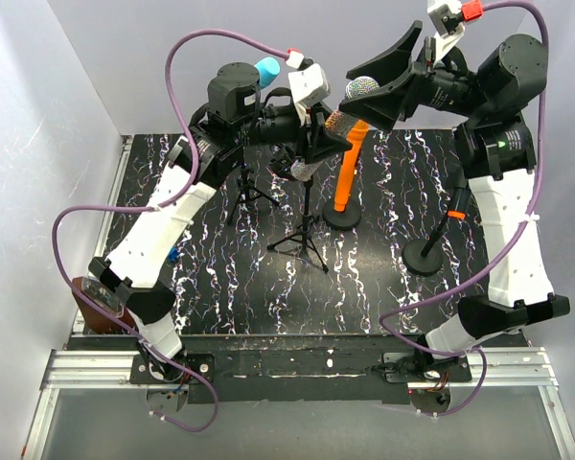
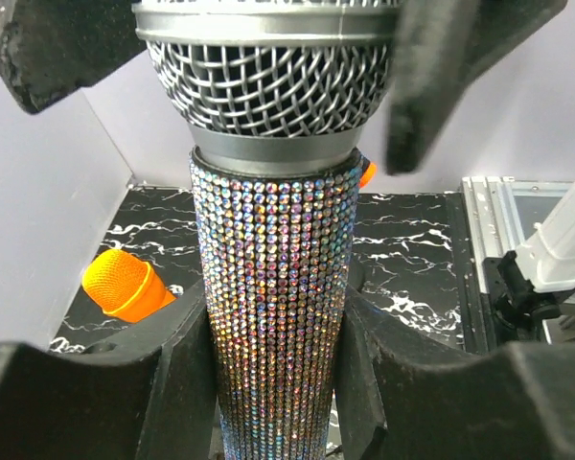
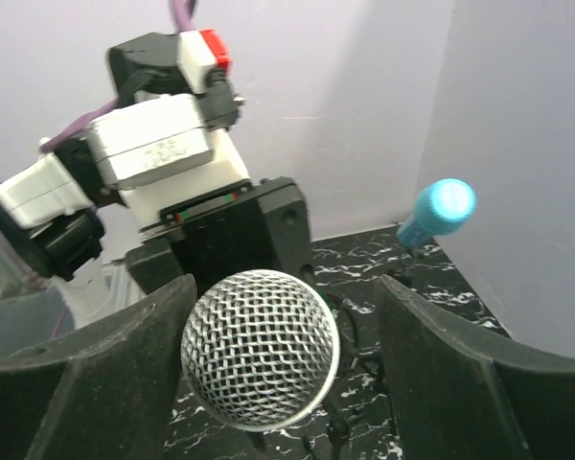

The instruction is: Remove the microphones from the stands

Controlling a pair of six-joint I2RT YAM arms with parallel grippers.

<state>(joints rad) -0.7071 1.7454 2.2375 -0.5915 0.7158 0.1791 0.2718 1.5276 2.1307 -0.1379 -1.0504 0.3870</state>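
Observation:
My left gripper holds the microphone and will next go down, back toward the bare near part of the tabletop, below it and to its left in the top view. It will release the microphone there.
The microphone has a rhinestone body (image 2: 268, 316) and a silver mesh head (image 2: 268, 77). In the top view it (image 1: 343, 117) slants up from the black tripod stand (image 1: 305, 230). I cannot tell whether its lower end sits in the clip. My left gripper (image 2: 273, 383) is shut on the body, one finger (image 2: 172, 383) pressed on each side; it also shows in the top view (image 1: 318, 134). My right gripper (image 3: 278, 374) is open around the mesh head (image 3: 260, 349), with a gap on the right side; it also shows in the top view (image 1: 383, 72).
An orange microphone (image 1: 348, 172) stands on a round-base stand right of the tripod and shows in the left wrist view (image 2: 125, 285). A blue microphone (image 1: 266, 69) stands at the back left. Another round-base stand (image 1: 424, 257) is at the right. White walls enclose the marbled table.

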